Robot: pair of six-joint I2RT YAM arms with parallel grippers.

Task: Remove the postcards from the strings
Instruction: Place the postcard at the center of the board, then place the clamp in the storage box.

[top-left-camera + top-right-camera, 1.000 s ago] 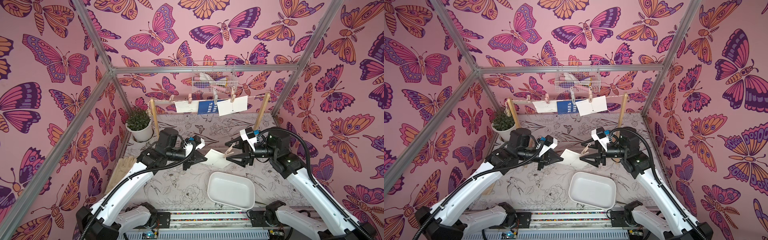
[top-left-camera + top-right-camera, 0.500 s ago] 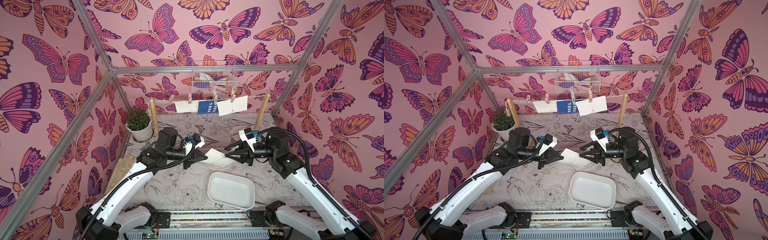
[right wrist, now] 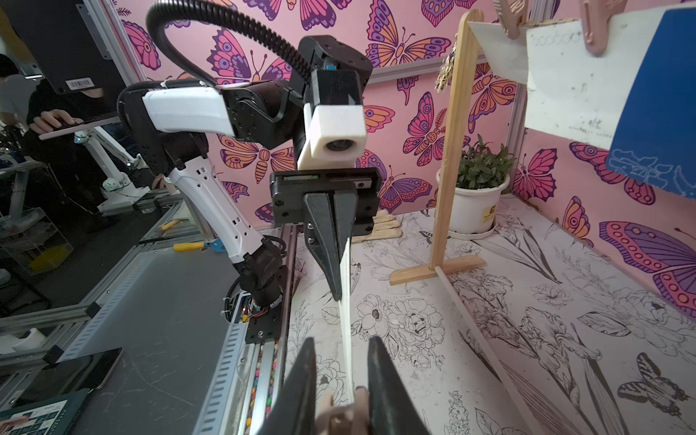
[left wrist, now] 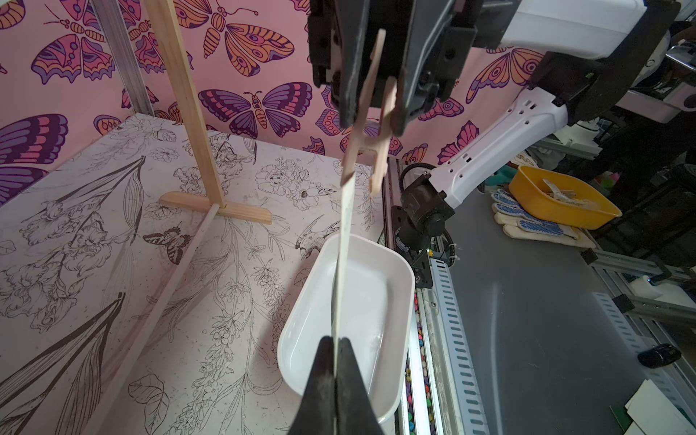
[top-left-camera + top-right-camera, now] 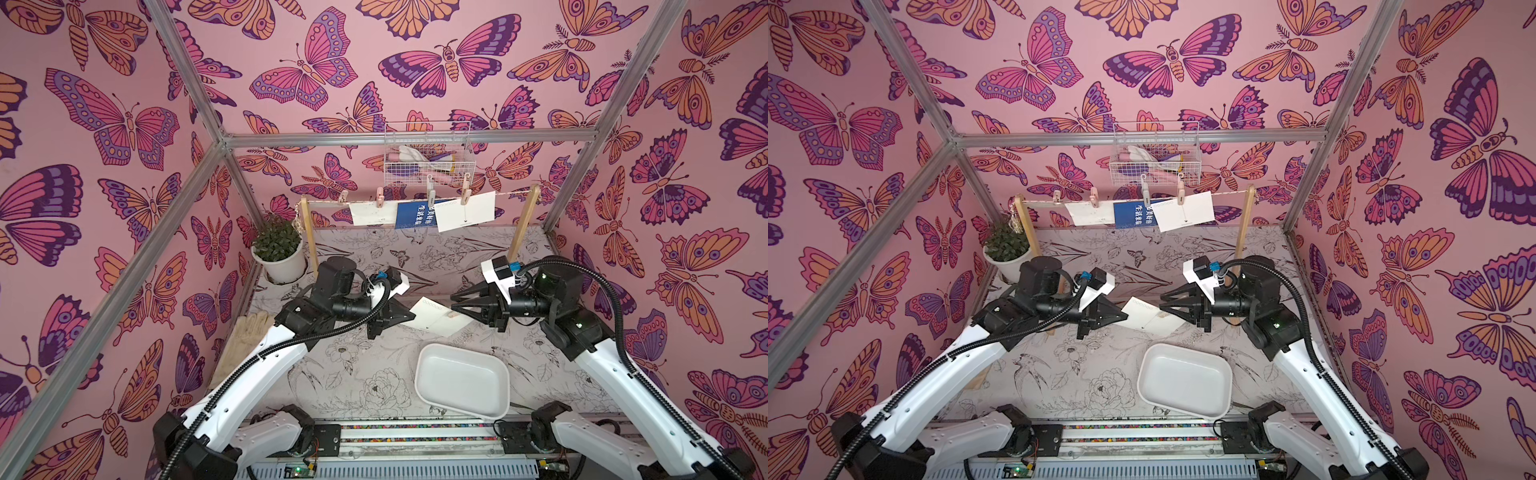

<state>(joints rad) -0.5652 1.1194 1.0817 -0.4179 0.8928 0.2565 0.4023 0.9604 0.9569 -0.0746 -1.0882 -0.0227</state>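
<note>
The white postcard in my left gripper comes away from the clothespin in my right gripper next, then goes down for release, since the floral mat [image 5: 364, 354] beside the tray lies below the gripper.
A white postcard [image 5: 434, 319] hangs in the air between my two arms, seen edge-on in the left wrist view [image 4: 344, 233]. My left gripper [image 5: 412, 318] is shut on one end of it. My right gripper [image 5: 452, 303] is shut on the legs of a wooden clothespin [image 4: 373, 150], squeezing its jaws open at the card's other end. At the back, the string [image 5: 511, 193] spans two wooden posts. Three postcards stay pinned to it: a white one [image 5: 373, 212], a blue one [image 5: 415, 215] and a white one [image 5: 465, 210].
A white tray [image 5: 420, 374] lies on the floral mat below the held card. A potted plant [image 5: 277, 254] stands by the left post [image 5: 308, 237]. A wire basket [image 5: 426, 162] hangs on the back wall. A glove [image 5: 245, 340] lies along the left wall.
My right gripper has gone from wide open to shut, its fingers closing on the clothespin at the held card's end. The left arm has held still with the card.
</note>
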